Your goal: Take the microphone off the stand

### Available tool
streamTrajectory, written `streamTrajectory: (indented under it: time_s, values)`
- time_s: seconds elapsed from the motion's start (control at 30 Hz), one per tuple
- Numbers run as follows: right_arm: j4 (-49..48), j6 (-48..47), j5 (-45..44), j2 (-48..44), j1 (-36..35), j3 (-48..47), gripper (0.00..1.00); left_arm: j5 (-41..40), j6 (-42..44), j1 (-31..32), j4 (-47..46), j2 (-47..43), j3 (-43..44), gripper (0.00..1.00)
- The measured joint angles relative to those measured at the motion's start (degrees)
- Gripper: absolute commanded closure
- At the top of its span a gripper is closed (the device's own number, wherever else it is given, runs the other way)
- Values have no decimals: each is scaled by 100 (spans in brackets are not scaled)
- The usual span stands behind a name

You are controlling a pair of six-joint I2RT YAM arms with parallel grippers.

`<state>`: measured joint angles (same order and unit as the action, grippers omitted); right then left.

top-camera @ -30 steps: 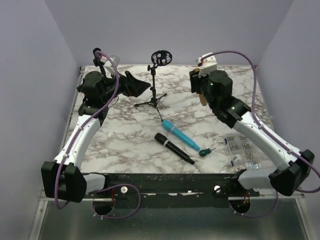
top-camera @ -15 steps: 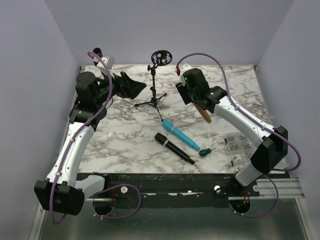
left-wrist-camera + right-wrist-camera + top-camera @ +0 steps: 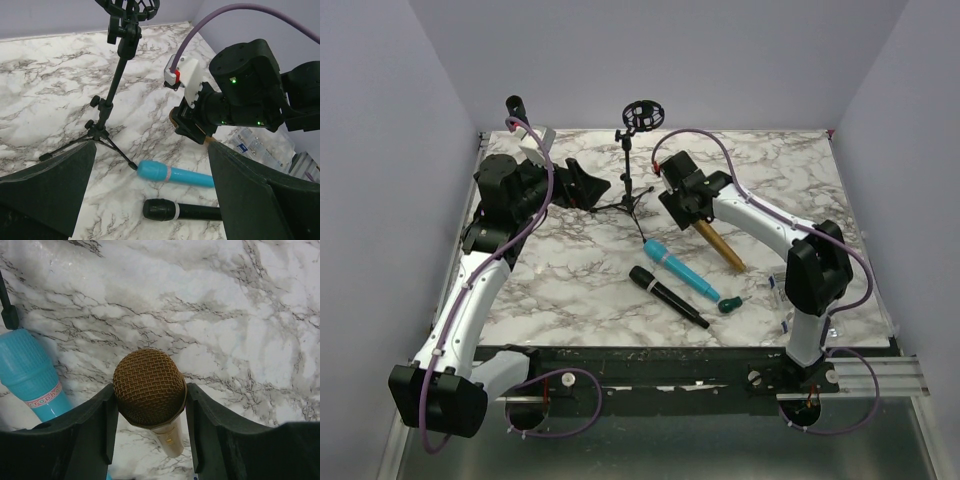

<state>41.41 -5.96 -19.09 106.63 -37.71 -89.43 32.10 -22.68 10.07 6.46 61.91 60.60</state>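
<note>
The stand's clip is empty, so next I will lower the mesh head (image 3: 149, 387) in my right gripper to bare marble (image 3: 101, 358) beside the blue microphone's head below it and let go.
The black tripod stand (image 3: 627, 170) stands at the back middle; its round clip (image 3: 641, 113) is empty. It also shows in the left wrist view (image 3: 114, 80). My right gripper (image 3: 688, 208) is shut on the gold microphone (image 3: 722, 246), which slants down to the marble right of the stand. In the right wrist view the fingers (image 3: 95, 425) press both sides of the gold mesh head (image 3: 149, 387). My left gripper (image 3: 582, 184) is open and empty, held high above the table, left of the stand.
A blue microphone (image 3: 682, 271) and a black microphone (image 3: 666, 296) lie side by side in the middle, also in the left wrist view (image 3: 175, 176) (image 3: 180, 210). A small green piece (image 3: 730, 304) lies by them. Clear packets (image 3: 801, 290) lie at the right front.
My right arm has swung left and down toward the stand's base, carrying the gold microphone low over the table. The left gripper shifted slightly to the left and front.
</note>
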Motion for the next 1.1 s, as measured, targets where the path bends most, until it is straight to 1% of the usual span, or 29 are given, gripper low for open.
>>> streamTrajectory:
  time_s: [0.2, 0.47, 0.57, 0.73, 0.8, 1.03, 1.1]
  values:
    - [76, 103, 195, 417, -2, -232, 99, -4, 22, 20, 0, -42, -20, 3]
    - [87, 142, 295, 841, -11, -232, 98, -4, 22, 55, -2, -50, -35, 3]
    - [26, 142, 328, 846, -11, -203, 91, -7, 22, 57, -2, -50, -37, 3]
    - [-48, 138, 341, 938, -13, -140, 83, -7, 22, 59, -2, -48, -42, 3]
    - [-74, 138, 341, 1019, -17, -101, 79, -7, 22, 59, -2, -39, -42, 3]
    - [-105, 136, 358, 1191, -22, 35, 60, -7, 22, 79, -2, 20, -42, 3]
    - [-118, 136, 358, 1191, -22, 35, 53, -7, 22, 85, -2, 26, -42, 3]
